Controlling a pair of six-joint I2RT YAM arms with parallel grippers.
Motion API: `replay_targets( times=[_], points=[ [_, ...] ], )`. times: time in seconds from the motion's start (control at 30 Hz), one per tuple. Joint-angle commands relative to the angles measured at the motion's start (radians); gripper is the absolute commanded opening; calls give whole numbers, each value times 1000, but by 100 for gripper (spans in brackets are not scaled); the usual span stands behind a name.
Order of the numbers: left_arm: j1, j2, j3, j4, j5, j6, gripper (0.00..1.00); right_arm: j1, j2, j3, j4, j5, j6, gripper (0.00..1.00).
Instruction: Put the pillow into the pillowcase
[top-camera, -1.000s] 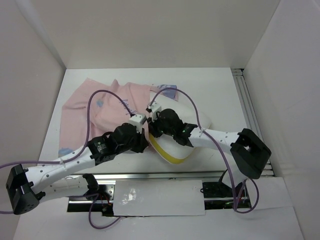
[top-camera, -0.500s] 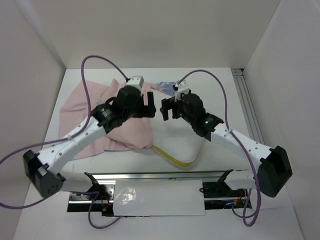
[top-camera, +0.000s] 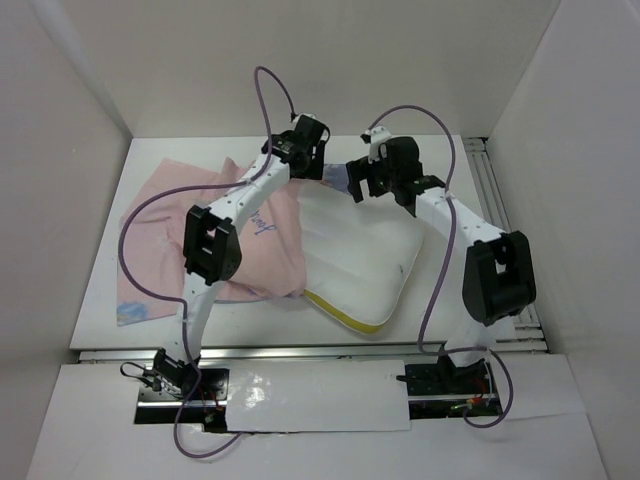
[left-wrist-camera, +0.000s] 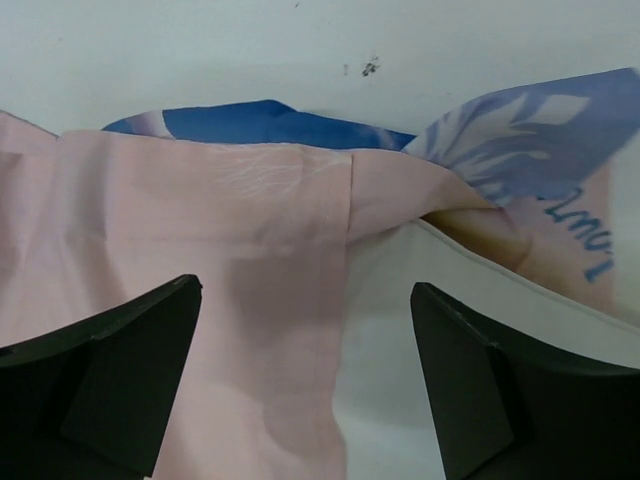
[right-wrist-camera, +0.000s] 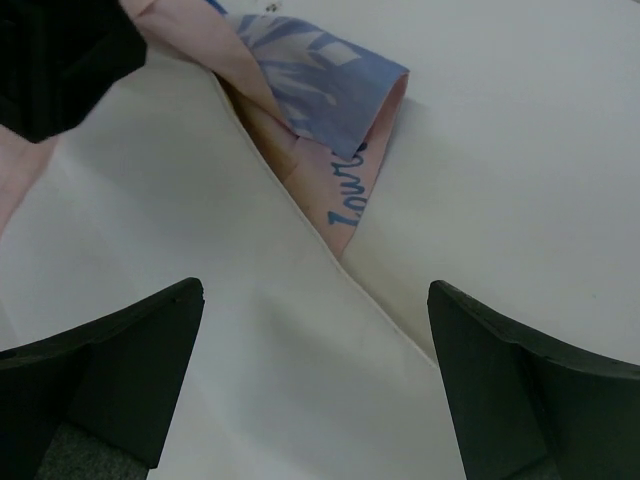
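The left gripper comes down to the pink pillowcase hem (top-camera: 300, 184) at the pillow's far corner next, then closes there.
The white pillow (top-camera: 365, 255) lies mid-table with its yellow strip (top-camera: 345, 315) toward the near edge. The pink pillowcase (top-camera: 180, 235) spreads to its left and overlaps the pillow's left side, and a blue printed fold (top-camera: 335, 177) shows at the pillow's far corner. My left gripper (top-camera: 312, 162) hovers open over that far corner; below it the pillowcase hem (left-wrist-camera: 300, 200) meets the pillow (left-wrist-camera: 400, 330). My right gripper (top-camera: 362, 182) is open just to the right, above the pillow (right-wrist-camera: 250, 330), beside the blue fold (right-wrist-camera: 320, 90). Neither gripper (left-wrist-camera: 305, 290) (right-wrist-camera: 317, 290) holds anything.
White walls close in the table on the left, back and right. A rail (top-camera: 495, 210) runs along the table's right side. Purple cables (top-camera: 265, 90) arc above both arms. The left gripper's black body (right-wrist-camera: 55, 55) shows at the right wrist view's top left.
Both arms swung from the pillow's near side to its far edge, and both grippers opened. The pillow now lies uncovered by the arms.
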Motion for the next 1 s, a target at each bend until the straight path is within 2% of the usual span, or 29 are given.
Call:
replay_targets(
  times=[0.0,0.13,0.2,0.37,0.4,0.43,0.47,0.53,0.57,0.6,0.63,0.67,0.73,0.77,0.83,0.87,0.9,0.93,0.97],
  points=[
    [2,55,98,-42,-136,33,99,-17,65,122,-74,-91,-133,100],
    [28,35,-43,150,-73,65,99,-36,131,171,-74,-174,-152,100],
    [28,35,-43,202,-88,65,99,-46,153,171,-74,-202,-152,100],
    [28,116,2,230,-96,142,89,-46,189,150,-51,-329,-241,100],
    [28,127,2,230,-96,157,82,-46,208,162,-70,-350,-256,100],
    [28,142,2,230,-86,166,70,-46,208,171,-99,-367,-266,100],
    [28,142,2,239,-85,166,63,-46,225,171,-109,-396,-266,100],
    [28,153,2,239,-73,182,52,-46,257,197,-130,-406,-266,100],
    [28,153,-11,239,-73,191,40,-46,268,209,-130,-418,-266,100],
    [28,153,-11,239,-73,191,32,-46,291,219,-130,-418,-257,100],
    [28,153,-20,249,-73,191,14,-46,303,219,-141,-429,-256,100],
    [28,153,-20,249,-73,191,2,-35,315,229,-141,-438,-256,99],
    [28,153,-20,249,-73,191,0,-26,360,254,-179,-447,-256,94],
    [28,135,-11,249,-37,191,0,-12,375,266,-192,-447,-270,89],
    [28,112,-11,261,5,191,0,14,417,315,-260,-429,-295,52],
    [28,86,-11,275,48,202,0,25,417,330,-273,-392,-307,25],
    [28,72,-11,275,63,202,0,40,417,331,-262,-368,-295,5],
    [28,57,-11,284,85,202,0,40,400,321,-218,-345,-281,0],
    [28,40,-23,284,114,202,0,54,380,309,-201,-320,-281,0]
  ],
)
